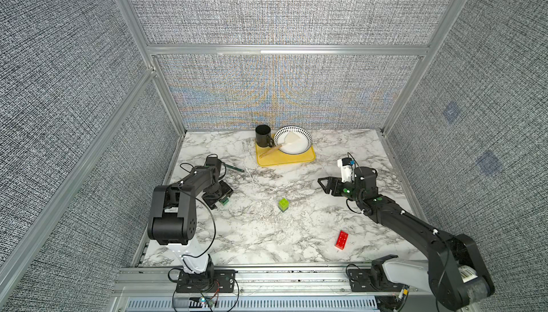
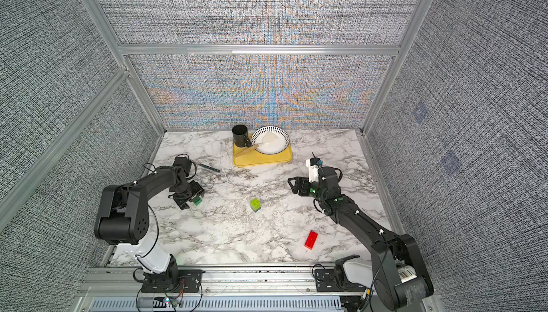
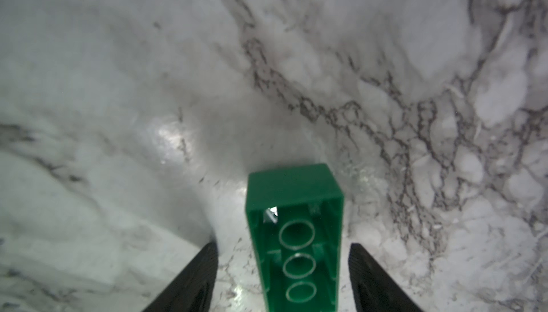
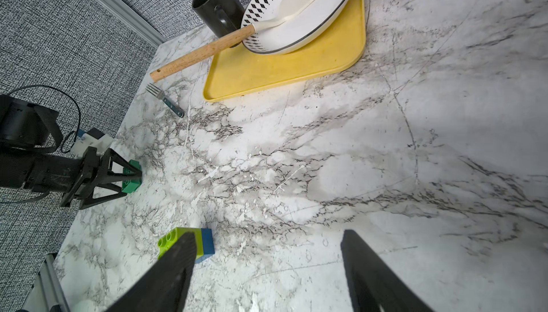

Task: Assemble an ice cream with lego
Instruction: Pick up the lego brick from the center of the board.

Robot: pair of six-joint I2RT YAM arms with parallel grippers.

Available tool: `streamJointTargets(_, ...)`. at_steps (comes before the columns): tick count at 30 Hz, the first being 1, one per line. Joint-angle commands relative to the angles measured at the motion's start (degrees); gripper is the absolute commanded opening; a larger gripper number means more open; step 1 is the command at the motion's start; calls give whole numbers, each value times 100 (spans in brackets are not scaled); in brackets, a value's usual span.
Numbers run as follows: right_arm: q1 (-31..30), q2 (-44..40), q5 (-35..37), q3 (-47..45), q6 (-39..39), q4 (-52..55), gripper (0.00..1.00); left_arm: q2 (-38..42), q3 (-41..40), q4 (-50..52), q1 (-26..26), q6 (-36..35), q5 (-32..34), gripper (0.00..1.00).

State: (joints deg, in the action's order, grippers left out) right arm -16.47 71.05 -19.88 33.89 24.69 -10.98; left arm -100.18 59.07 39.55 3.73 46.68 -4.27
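My left gripper is still open around the brick and will lift it toward the table's middle, so my right gripper will next turn, cross toward the table's middle and close on one end of the dark green brick [image 1: 226, 202] [image 4: 132, 176].
A short lego stack stands mid-table, lime-green lego on a blue brick [image 4: 207, 245]. A dark green brick [image 3: 293, 221] [image 1: 226, 202] lies on the marble between the fingers of my left gripper [image 3: 283, 246] [image 2: 191, 202]. Its hollow underside faces the wrist camera, and a gap shows on each side of it. A red brick [image 1: 342, 239] [image 2: 311, 239] lies near the front right. My right gripper [image 4: 268, 235] [image 1: 321, 183] hovers open and empty, right of the stack.
At the back, a yellow tray [image 1: 305, 159] [image 4: 267, 70] carries a black mug [image 1: 263, 139], a patterned bowl [image 1: 302, 137] and a wooden-handled spatula [image 4: 204, 52]. A fork [image 4: 166, 100] lies left of the tray. Fabric walls enclose three sides.
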Motion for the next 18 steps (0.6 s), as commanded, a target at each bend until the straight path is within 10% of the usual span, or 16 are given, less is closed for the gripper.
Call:
streamJointTargets(1, -108, 23, -16, 51, -102, -178, 79, -200, 53, -388, -8, 148, -141, 54)
streamJointTargets(9, -391, 122, -135, 134, -197, -238, 78, 104, -200, -792, 10, -24, -799, 3)
streamJointTargets(18, -646, 178, -2748, 188, 451, -1125, 79, 1622, -415, -2354, 1200, -312, -2797, 2)
